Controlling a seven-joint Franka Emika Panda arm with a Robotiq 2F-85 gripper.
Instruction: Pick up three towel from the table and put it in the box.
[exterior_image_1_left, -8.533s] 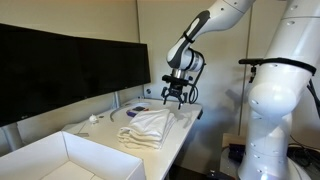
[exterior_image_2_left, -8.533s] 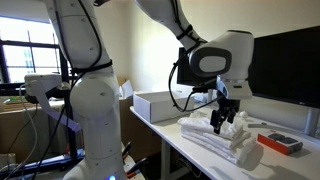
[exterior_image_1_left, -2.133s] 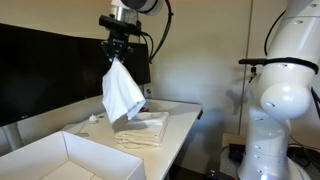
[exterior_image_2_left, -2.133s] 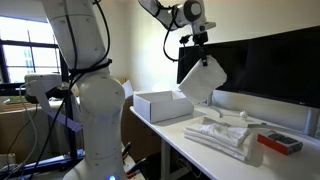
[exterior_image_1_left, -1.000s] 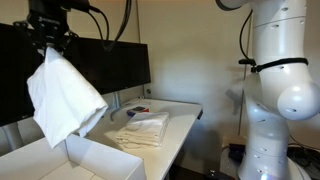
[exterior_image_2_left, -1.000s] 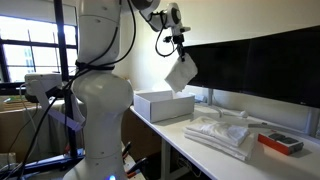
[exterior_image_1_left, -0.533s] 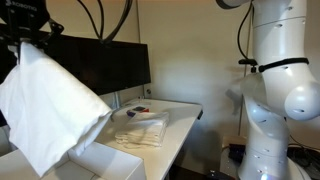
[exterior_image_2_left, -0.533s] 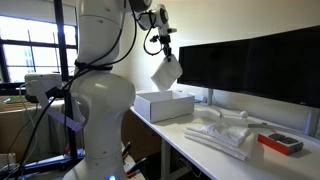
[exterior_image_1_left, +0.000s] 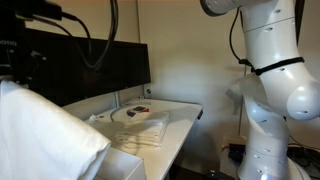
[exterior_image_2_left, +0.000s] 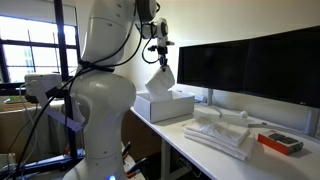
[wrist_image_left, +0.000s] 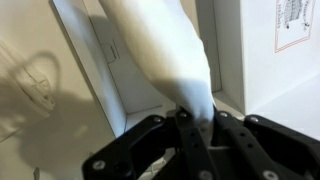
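My gripper moves down to the box's opening (exterior_image_2_left: 173, 95) (wrist_image_left: 138, 88) next and releases the towel inside. The open white box lies below the gripper, with the towel hanging toward it.
My gripper (exterior_image_2_left: 158, 50) is shut on the top of one white towel (exterior_image_2_left: 161, 80), which hangs straight down just above the open white box (exterior_image_2_left: 165, 105) at the end of the table (exterior_image_2_left: 190, 148). In the wrist view the towel (wrist_image_left: 160, 50) runs from the closed jaws of the gripper (wrist_image_left: 190, 120) down between the box's walls (wrist_image_left: 100, 80). In an exterior view the hanging towel (exterior_image_1_left: 40, 135) fills the near left and hides most of the box. A pile of folded towels (exterior_image_1_left: 140, 132) (exterior_image_2_left: 225, 130) lies on the table beyond the box.
Dark monitors (exterior_image_1_left: 90, 65) (exterior_image_2_left: 250, 65) stand along the back of the table. A red-orange flat object (exterior_image_2_left: 280, 143) lies past the pile, and small dark items (exterior_image_1_left: 140, 108) sit on it. The robot's white body (exterior_image_1_left: 270, 90) (exterior_image_2_left: 100, 110) stands beside the table.
The arm has carried the hanging towel away from above the pile and over to the box. The towel now hangs lower, close to the box's opening. The gripper has shut.
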